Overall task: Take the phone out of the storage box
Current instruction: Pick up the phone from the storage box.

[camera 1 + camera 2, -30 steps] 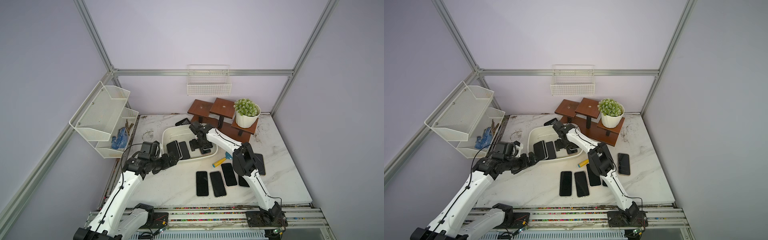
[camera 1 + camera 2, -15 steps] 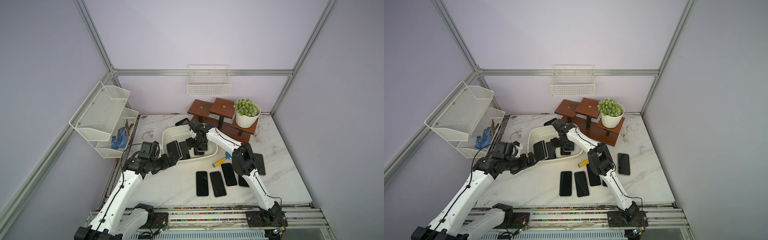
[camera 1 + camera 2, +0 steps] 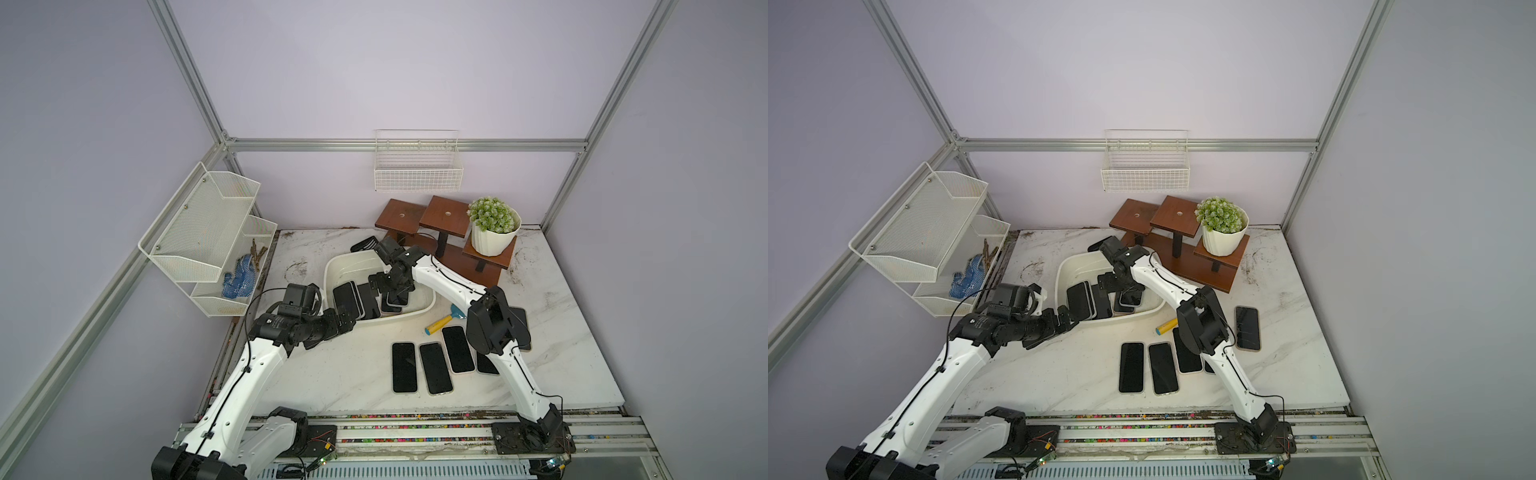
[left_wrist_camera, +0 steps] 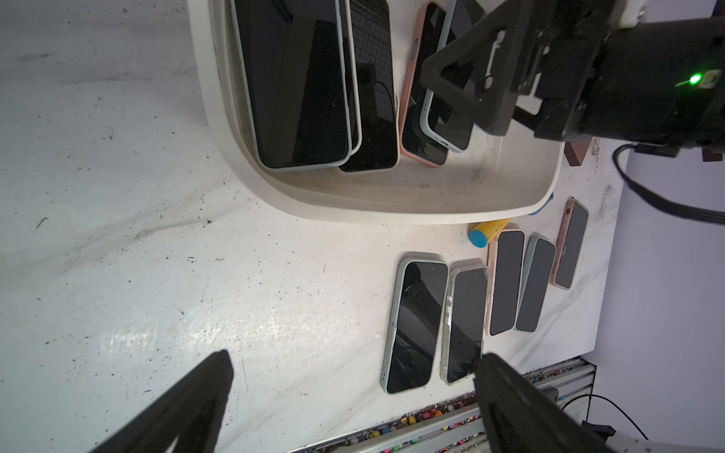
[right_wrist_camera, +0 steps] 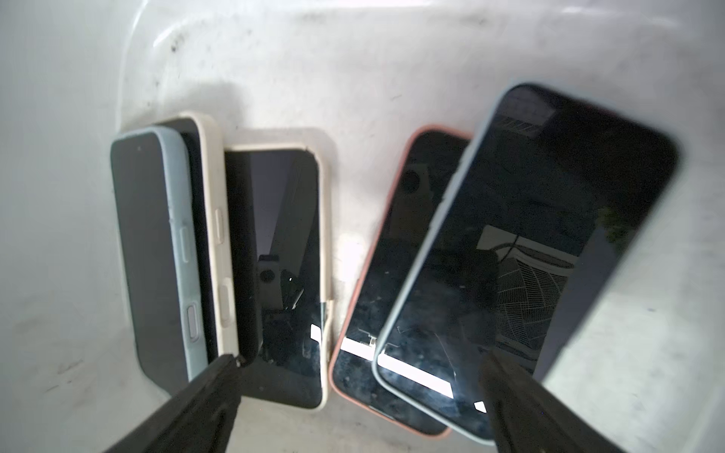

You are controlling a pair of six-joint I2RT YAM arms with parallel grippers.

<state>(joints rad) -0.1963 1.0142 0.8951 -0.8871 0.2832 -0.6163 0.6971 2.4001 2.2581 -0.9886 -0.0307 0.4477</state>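
The light-blue-cased phone (image 3: pixel 1131 298) (image 5: pixel 529 255) in the storage box gets my right gripper over it next. The gripper then turns and lowers astride the phone's long edges, since the phone lies slanted to my open fingers.
The storage box (image 3: pixel 417 311) (image 3: pixel 1137 316) is a shallow white tub in mid-table, holding several dark-screened phones. My right gripper (image 3: pixel 388 286) (image 5: pixel 359 359) hangs open inside it, low over the phones and holding nothing. Ahead of its fingers a light-blue-cased phone (image 5: pixel 529 255) lies tilted across a pink-cased phone (image 5: pixel 396 243). Beside these are a cream-cased phone (image 5: pixel 282 255) and a two-phone stack (image 5: pixel 149 255). My left gripper (image 3: pixel 347 322) (image 4: pixel 355 359) is open over the bare table, just outside the tub's near-left corner (image 4: pixel 243 168).
Several phones (image 3: pixel 435 368) lie in a row on the table near the front, beside a yellow-and-blue tool (image 3: pixel 439 325). A wooden stand with a potted plant (image 3: pixel 494 226) is behind the tub. A mesh rack (image 3: pixel 208 232) hangs left, a wire basket (image 3: pixel 417 166) on the back wall.
My right gripper has shifted slightly leftward over the phones inside the tub, and its jaws stand a bit wider. The left arm has stayed put.
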